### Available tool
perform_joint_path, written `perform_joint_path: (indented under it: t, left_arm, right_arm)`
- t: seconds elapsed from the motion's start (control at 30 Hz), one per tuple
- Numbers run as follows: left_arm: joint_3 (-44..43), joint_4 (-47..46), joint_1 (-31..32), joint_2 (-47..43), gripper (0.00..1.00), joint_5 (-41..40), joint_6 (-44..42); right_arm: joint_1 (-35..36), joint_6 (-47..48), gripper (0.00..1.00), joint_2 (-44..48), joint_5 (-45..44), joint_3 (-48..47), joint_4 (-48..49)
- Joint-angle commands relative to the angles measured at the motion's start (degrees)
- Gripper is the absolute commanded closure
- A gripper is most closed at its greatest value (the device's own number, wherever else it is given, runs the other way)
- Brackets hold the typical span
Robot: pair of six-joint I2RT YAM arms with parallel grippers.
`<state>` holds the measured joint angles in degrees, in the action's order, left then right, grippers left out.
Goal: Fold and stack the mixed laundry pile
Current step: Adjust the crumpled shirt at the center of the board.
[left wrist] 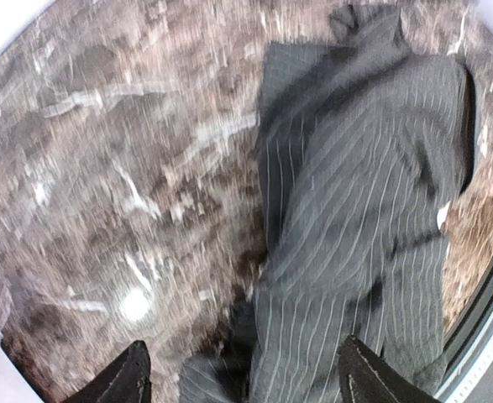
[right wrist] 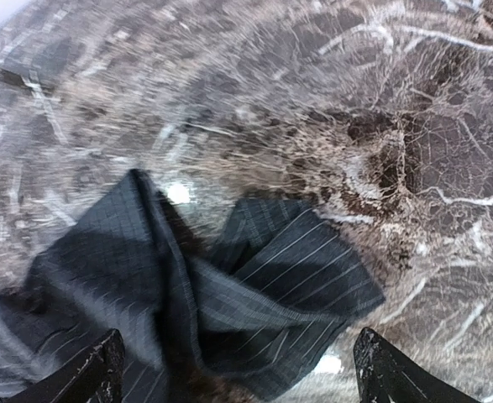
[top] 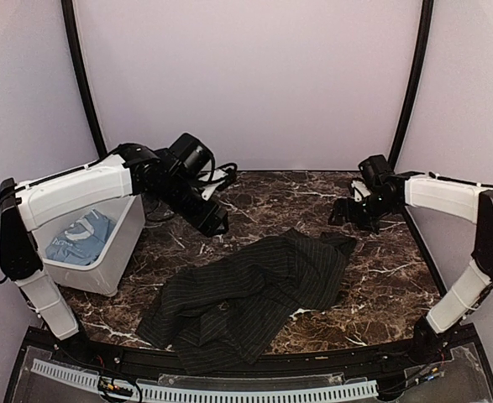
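My right gripper moves down next, fingers open, onto the cuff end of the black pinstriped sleeve.
The black pinstriped shirt (top: 246, 298) lies crumpled on the marble table, from the front middle up to the right of centre. It also shows in the left wrist view (left wrist: 364, 210) and the right wrist view (right wrist: 229, 294), where a cuff end lies below the fingers. The light blue T-shirt (top: 82, 238) sits in the white bin. My left gripper (top: 217, 225) is open and empty, held above the table to the upper left of the shirt. My right gripper (top: 345, 214) is open and empty, above the table just beyond the shirt's far right end.
The white plastic bin (top: 116, 256) stands at the left edge of the table under the left arm. The dark marble table (top: 397, 277) ends at a black front rim. Curved black poles and white walls close the back.
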<state>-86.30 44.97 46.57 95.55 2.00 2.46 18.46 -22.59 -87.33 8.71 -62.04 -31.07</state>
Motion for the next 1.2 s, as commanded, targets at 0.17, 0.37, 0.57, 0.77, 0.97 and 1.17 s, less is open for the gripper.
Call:
perform_joint_path:
  t: [0.17, 0.37, 0.57, 0.77, 0.97, 1.17]
  left_arm:
    - [-12.56, -14.06, -0.21, 13.47, 0.21, 10.34, -2.89]
    - [-14.32, -17.60, 2.87, 21.22, 0.22, 15.50, -6.08]
    - [-13.62, -19.18, 3.70, 24.94, 0.37, 18.94, -4.88]
    - [-13.31, -18.35, 5.34, 25.40, 0.75, 18.75, -6.76]
    - [-11.71, -16.80, 8.45, 23.76, 0.93, 16.52, -12.22]
    - [-9.10, -19.12, 12.93, 22.90, 1.00, 11.86, -17.88]
  right_arm:
    - [-1.69, 4.82, 0.07, -11.69, -2.23, -4.14, 2.81]
    - [-2.94, 5.54, 0.17, -15.99, 3.71, -3.36, 5.58]
    - [-3.08, 6.27, 0.63, -19.45, 8.12, -3.91, 7.31]
    - [-3.17, 7.25, 1.00, -17.20, 8.67, -5.92, 6.19]
    - [-3.17, 8.26, 1.00, -12.74, 8.34, -10.91, 5.91]
    - [-3.17, 8.85, 1.00, -10.57, 8.77, -20.07, 5.29]
